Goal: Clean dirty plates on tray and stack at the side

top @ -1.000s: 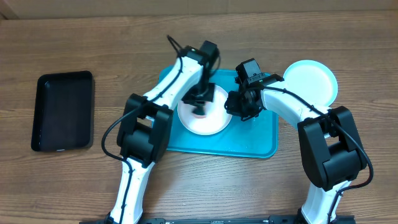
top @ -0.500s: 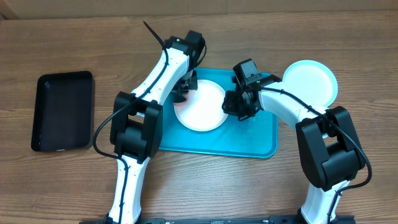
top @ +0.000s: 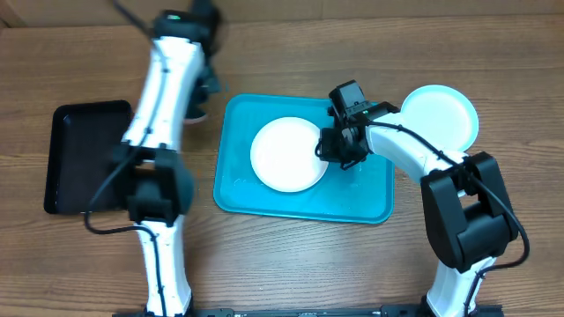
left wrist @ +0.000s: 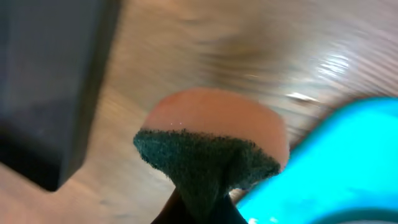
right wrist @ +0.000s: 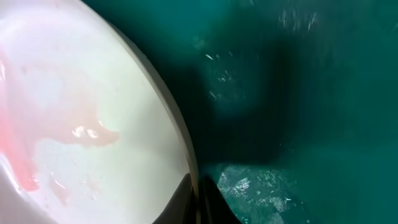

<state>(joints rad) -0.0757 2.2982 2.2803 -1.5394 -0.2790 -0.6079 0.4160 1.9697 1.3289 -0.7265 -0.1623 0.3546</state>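
Note:
My left gripper moves over the black tray next, lowers and releases the sponge. The tray lies empty below the gripper, to its left in the overhead view.
A white plate lies in the turquoise tray. In the right wrist view the plate has faint red smears, and the tray floor is wet. My right gripper is shut on the plate's right rim. My left gripper is over the table just left of the tray, shut on a pink sponge with a green scouring pad. A light blue plate sits on the table right of the tray. The yellow-green plate is out of view.
A black rectangular tray lies at the far left and shows in the left wrist view. The turquoise tray's corner is beside the sponge. The rest is wooden tabletop.
My left arm has swung off the white plate, up and to the left, carrying the sponge past the tray's left edge. My right gripper has stayed on the plate's rim.

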